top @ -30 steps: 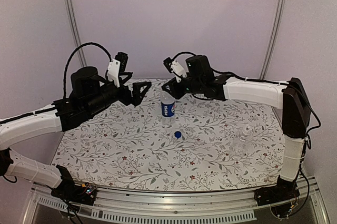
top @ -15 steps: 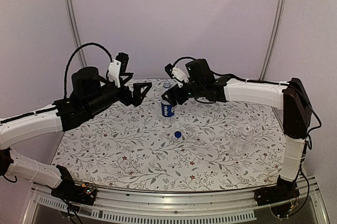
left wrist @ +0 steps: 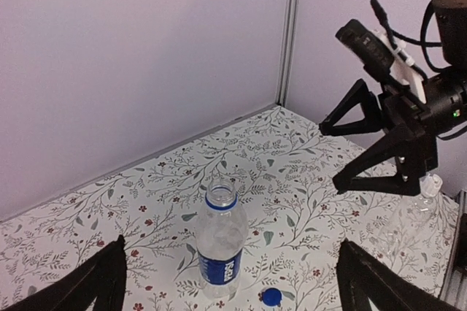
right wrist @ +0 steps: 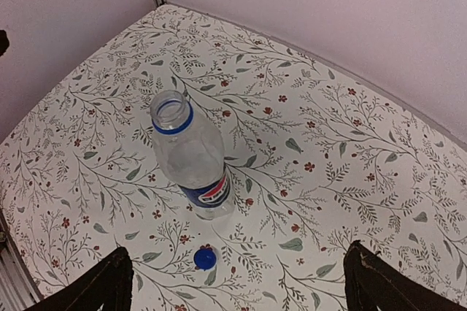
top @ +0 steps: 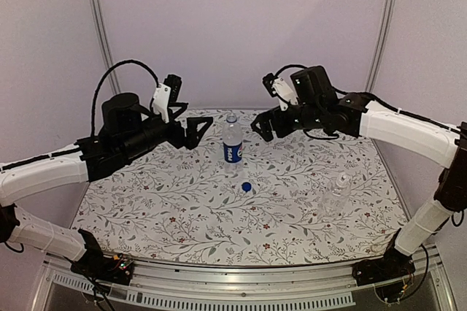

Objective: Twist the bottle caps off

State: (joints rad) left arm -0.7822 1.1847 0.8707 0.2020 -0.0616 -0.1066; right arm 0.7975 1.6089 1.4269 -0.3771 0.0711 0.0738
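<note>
My right gripper draws back from the labelled bottle next, then goes down around the capped top (top: 343,179) of the unlabelled clear bottle.
The labelled bottle (top: 232,140) stands upright mid-table with a dark blue label and an uncovered mouth (right wrist: 171,112). Its bright blue cap (top: 246,187) lies on the cloth just in front of it, also in the wrist views (left wrist: 271,296) (right wrist: 205,258). My left gripper (top: 200,131) hovers open to the bottle's left, and my right gripper (top: 265,125) hovers open to its right; neither touches it. The unlabelled clear bottle (top: 335,194) stands at the near right, a whitish cap (left wrist: 433,185) on its top. Both grippers (left wrist: 230,276) (right wrist: 241,278) hold nothing.
A floral cloth (top: 160,201) covers the table. Pale walls with metal corner posts (top: 98,26) close the back and sides. A metal rail (top: 241,278) runs along the near edge between the arm bases.
My right gripper was shut at the labelled bottle's neck; it has opened and drawn back to the right. The left gripper, bottle and blue cap stayed put.
</note>
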